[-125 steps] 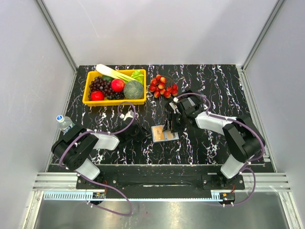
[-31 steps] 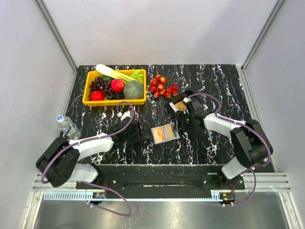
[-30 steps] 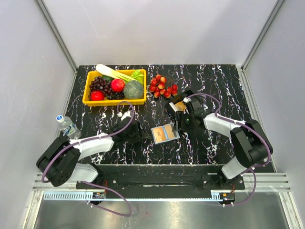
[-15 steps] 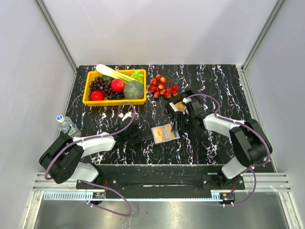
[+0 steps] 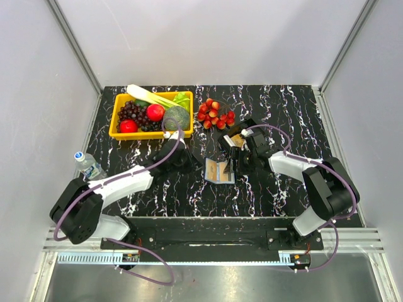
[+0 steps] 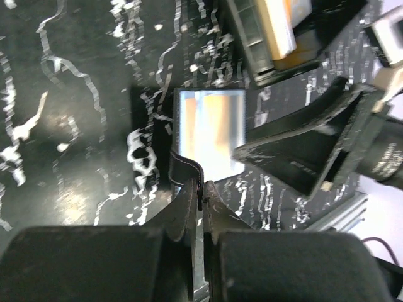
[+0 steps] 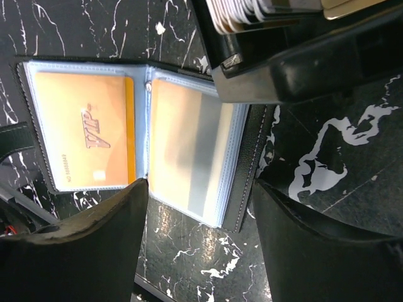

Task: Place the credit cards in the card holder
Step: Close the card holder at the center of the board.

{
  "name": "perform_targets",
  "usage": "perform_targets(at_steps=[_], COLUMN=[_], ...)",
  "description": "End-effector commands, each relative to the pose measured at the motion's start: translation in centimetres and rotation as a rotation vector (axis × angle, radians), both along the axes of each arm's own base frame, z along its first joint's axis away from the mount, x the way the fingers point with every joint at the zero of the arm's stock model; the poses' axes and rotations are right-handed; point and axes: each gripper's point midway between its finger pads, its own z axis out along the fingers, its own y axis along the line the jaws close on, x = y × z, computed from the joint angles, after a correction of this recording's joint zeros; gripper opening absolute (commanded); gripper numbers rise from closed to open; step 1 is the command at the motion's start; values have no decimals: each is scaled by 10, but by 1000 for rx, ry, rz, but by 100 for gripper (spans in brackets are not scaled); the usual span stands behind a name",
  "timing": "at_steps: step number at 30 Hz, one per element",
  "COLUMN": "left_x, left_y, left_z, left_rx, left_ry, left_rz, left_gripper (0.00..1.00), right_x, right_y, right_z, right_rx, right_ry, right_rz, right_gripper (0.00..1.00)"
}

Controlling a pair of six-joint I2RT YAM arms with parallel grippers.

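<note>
My left gripper swings over the paler card next, to its right in the top view, since the card holder lies open. It should release the card holder's flap only once the cover is folded over.
The card holder lies open on the table, black outside and light blue inside. In the right wrist view an orange "VIP" credit card sits in its left sleeve and a paler card in its right sleeve. My left gripper is shut on the holder's black edge flap. My right gripper is open and hovers just above the holder's right half. More cards stand in the black tray.
The black tray stands right beside the holder's far right side. A plate of strawberries and a yellow basket of fruit and vegetables are further back. A water bottle stands at the table's left edge.
My left arm has swung toward the far side, still gripping the holder's edge. The holder has turned and shifted slightly away and to the right. The right gripper has stayed over it.
</note>
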Motion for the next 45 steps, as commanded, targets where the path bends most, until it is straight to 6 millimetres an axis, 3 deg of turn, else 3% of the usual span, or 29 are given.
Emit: perform_targets(at_steps=[1,5,12,21,27,28,29,33,36,39,45], left_x=[11,13,6,4,-5,-8,-9,-12,-15,-17,-16], left_y=[-34,-55,-92,-125,-157,-161,-163,-146,-125,-106,-79], left_z=[30,38,45,39,24,23,23,31,40,48,43], left_rx=[-95,-127,-220,-256,-253,-266,-275,-262,-191,-148,-104], left_ry=[-56,-51,-40,-4,31,34,37,-14,-62,-105,-137], left_rz=[-99,-165,-260,-298,-352,-366,-368,-338,-320,-289,-199], left_gripper=[0,0,0,0,0,7,24,55,64,67,68], right_x=[-4,-5,3,5,-1,-1,-3,-6,-6,-5,-4], right_y=[8,6,-6,-78,-99,-102,-104,-99,-89,-80,-52], right_z=[0,-2,19,41,56,56,55,50,47,43,39], right_rx=[64,67,87,-58,-93,-99,-108,-106,-82,-67,24], right_ry=[15,17,-72,-246,-310,-314,-311,-290,-266,-238,-191], right_rz=[-6,-34,-172,-520,-583,-588,-592,-562,-516,-486,-391], right_gripper=[72,73,74,76,76,76,77,77,77,78,79])
